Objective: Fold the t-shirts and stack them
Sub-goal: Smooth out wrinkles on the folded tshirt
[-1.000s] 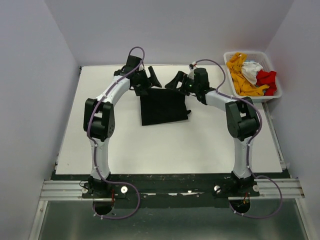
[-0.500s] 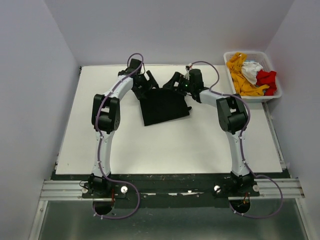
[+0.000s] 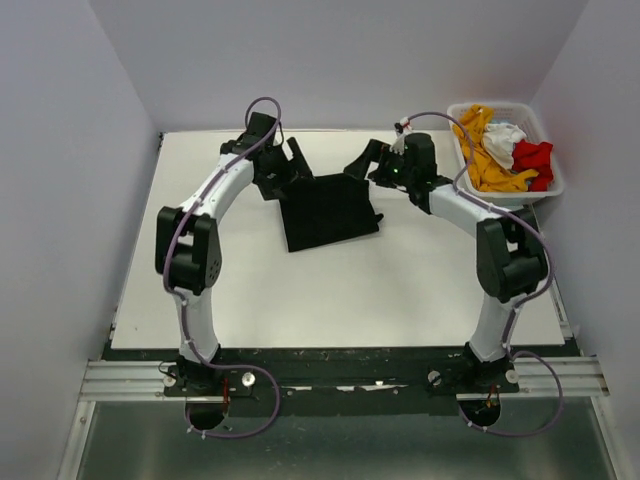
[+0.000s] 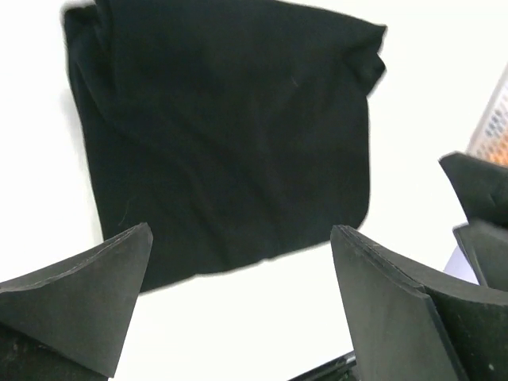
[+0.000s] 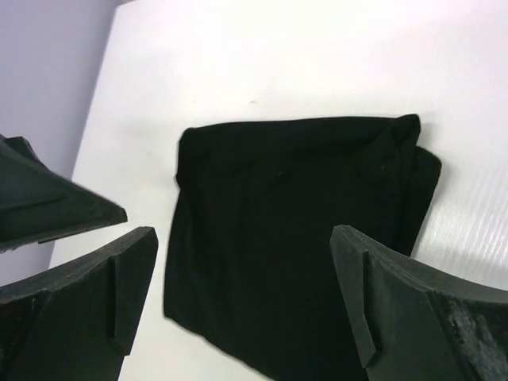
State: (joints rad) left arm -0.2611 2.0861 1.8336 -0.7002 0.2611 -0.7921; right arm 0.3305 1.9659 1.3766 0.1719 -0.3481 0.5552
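Note:
My left gripper will come down and back toward my base next onto the black t-shirt's edge (image 3: 286, 222) (image 4: 93, 175) opposite the basket, since that edge is below and to the left in the wrist view.
The black t-shirt (image 3: 328, 210) lies folded into a rough rectangle on the white table (image 3: 350, 290), toward the far side. My left gripper (image 3: 297, 160) is open and empty just behind the shirt's far left corner. My right gripper (image 3: 362, 160) is open and empty just behind its far right corner. In the left wrist view the shirt (image 4: 222, 135) lies flat beyond the open gripper (image 4: 242, 238). In the right wrist view the shirt (image 5: 294, 206) lies below the open gripper (image 5: 244, 234). Orange-yellow (image 3: 480, 150), white (image 3: 503, 140) and red (image 3: 533, 158) t-shirts lie crumpled in the basket.
The white slatted basket (image 3: 530, 108) stands at the far right corner of the table; its edge shows in the left wrist view (image 4: 496, 127). Grey walls close in the table on three sides. The two grippers are close to each other over the far middle.
Both grippers have drawn back a little from the shirt's far edge and apart. The left elbow swung left, the right elbow swung right. The shirt stays put.

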